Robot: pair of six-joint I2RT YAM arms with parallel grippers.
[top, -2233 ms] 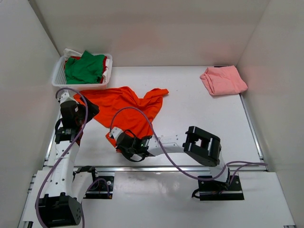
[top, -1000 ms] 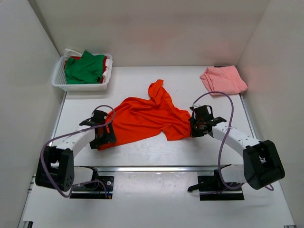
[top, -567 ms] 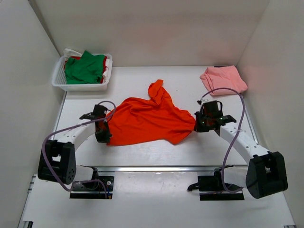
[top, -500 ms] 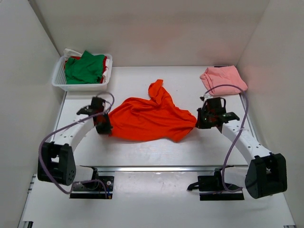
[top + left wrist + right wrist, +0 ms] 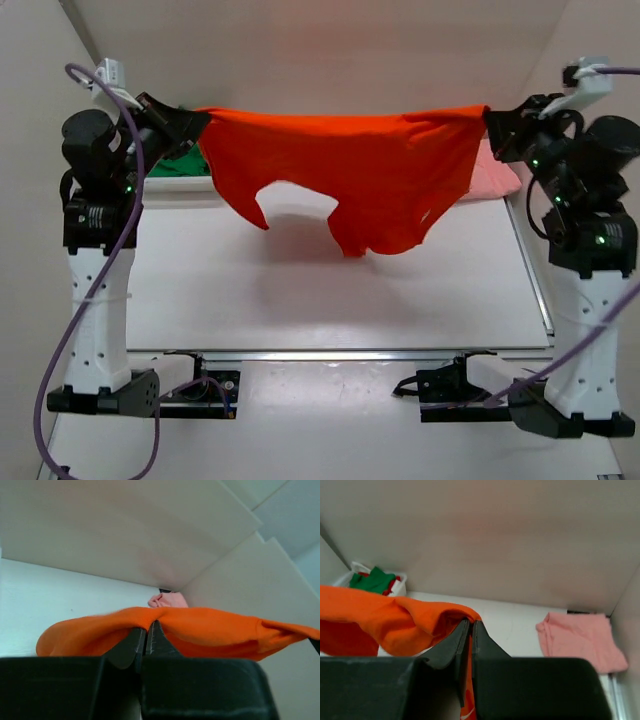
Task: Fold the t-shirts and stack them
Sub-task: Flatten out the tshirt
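I will next lower the upper edge of the orange-red shirt with my left gripper and release it on the white tabletop, because that bare surface is below the raised gripper.
The bright orange-red t-shirt hangs spread in the air above the table, stretched between both raised arms. My left gripper is shut on its left upper edge; in the left wrist view the cloth bunches over the closed tips of the left gripper. My right gripper is shut on the right upper edge, and the right gripper pinches the orange-red shirt. The pale pink t-shirt lies folded at the back right. A green t-shirt and a red one lie in the basket.
The white mesh basket stands at the back left corner, mostly hidden behind the left arm in the top view. White walls close in the table on three sides. A metal rail runs along the near edge between the arm bases.
The left gripper shut on the orange-red shirt's left edge. Both arms then rose and drew apart, lifting the shirt off the table and spreading it wide.
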